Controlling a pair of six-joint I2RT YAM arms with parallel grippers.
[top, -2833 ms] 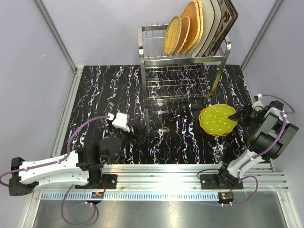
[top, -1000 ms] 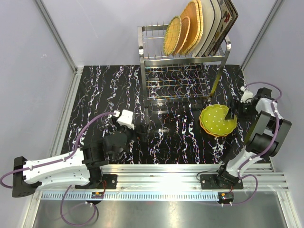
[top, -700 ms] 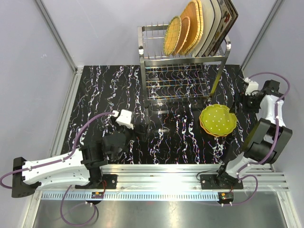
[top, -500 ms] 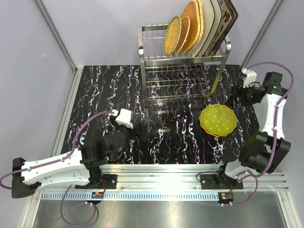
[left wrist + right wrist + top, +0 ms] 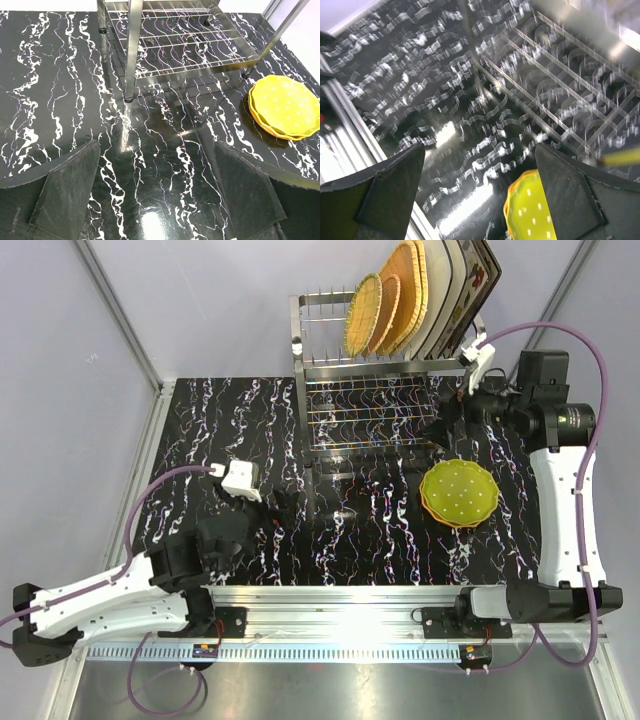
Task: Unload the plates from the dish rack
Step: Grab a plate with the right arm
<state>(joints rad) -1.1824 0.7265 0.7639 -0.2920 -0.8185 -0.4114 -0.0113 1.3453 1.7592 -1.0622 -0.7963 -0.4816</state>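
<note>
The endmost woven plate's near rim (image 5: 363,340) is above my right gripper and to its left in the top view. I will move that gripper up and outward onto it.
The dish rack (image 5: 385,370) stands at the back of the table. Its top prongs hold upright plates: round orange woven ones (image 5: 364,314), cream square ones (image 5: 444,292) and a flower-patterned one (image 5: 480,280). A lime-green dotted plate (image 5: 459,492) lies on the table right of the rack, on top of an orange one. My right gripper (image 5: 446,424) is raised by the rack's right leg, open and empty. From its wrist I see the dotted plate (image 5: 530,215) and the rack's grid shelf (image 5: 560,90) below. My left gripper (image 5: 285,504) hovers open near the rack's front left leg (image 5: 133,50).
The black marbled table (image 5: 230,430) ends in a metal rail (image 5: 340,600) at the near edge. Grey walls close in the sides and back. In the left wrist view the stacked plates (image 5: 286,105) lie to the right, beyond the rack's lower shelf (image 5: 185,45).
My right arm has lifted off the lime-green plate and swung up and back to the rack's right side, its jaws widening. My left arm has shifted slightly to the left.
</note>
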